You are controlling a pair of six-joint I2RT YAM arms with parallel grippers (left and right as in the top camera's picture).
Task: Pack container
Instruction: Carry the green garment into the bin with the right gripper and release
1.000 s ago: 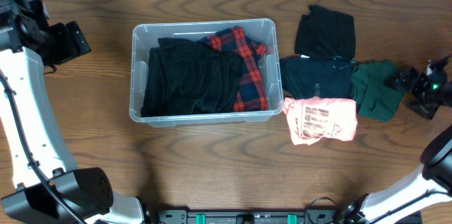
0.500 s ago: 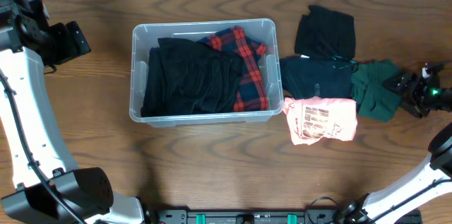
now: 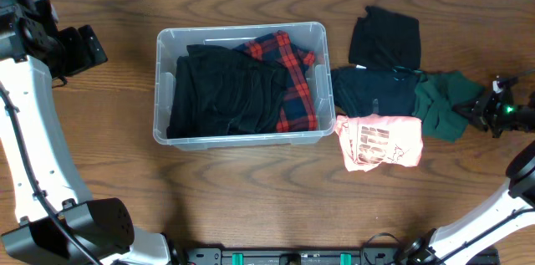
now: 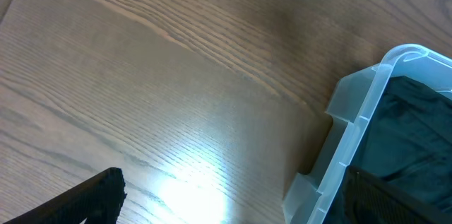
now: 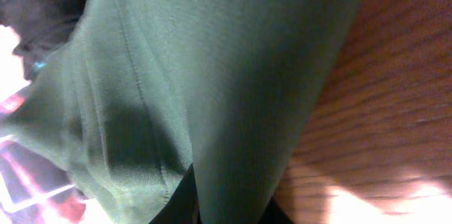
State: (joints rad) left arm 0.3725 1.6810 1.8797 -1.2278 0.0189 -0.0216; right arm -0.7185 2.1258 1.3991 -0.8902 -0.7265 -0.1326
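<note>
The green garment [image 3: 441, 108] is outside the container. I will lift it with my right gripper, move it to the left in the overhead view, and then lower it onto the black clothes [image 3: 221, 94].
The clear plastic container [image 3: 242, 139] stands left of centre in the overhead view, holding folded black clothes [image 3: 221, 94] and a red plaid garment [image 3: 294, 73]. To its right, a green garment [image 3: 441, 108] lies on the table. My right gripper [image 3: 470, 111] is shut on that garment's right edge. In the right wrist view the green cloth [image 5: 212, 75] fills the frame, pinched between the fingers of my right gripper [image 5: 229, 208]. My left gripper [image 3: 84, 49] hovers open left of the container, holding nothing. Its wrist view shows the container's corner [image 4: 353, 132] and two dark fingertips [image 4: 88, 199].
A black garment [image 3: 384, 38] lies at the back right, with a dark navy one [image 3: 374, 91] in front of it next to the green one. A pink printed shirt [image 3: 380, 141] sits nearest the front, touching the container's right corner.
My right gripper has moved left onto the green garment's right edge and gone from open to shut on it. The cloth there has bunched slightly. The left arm is unchanged.
</note>
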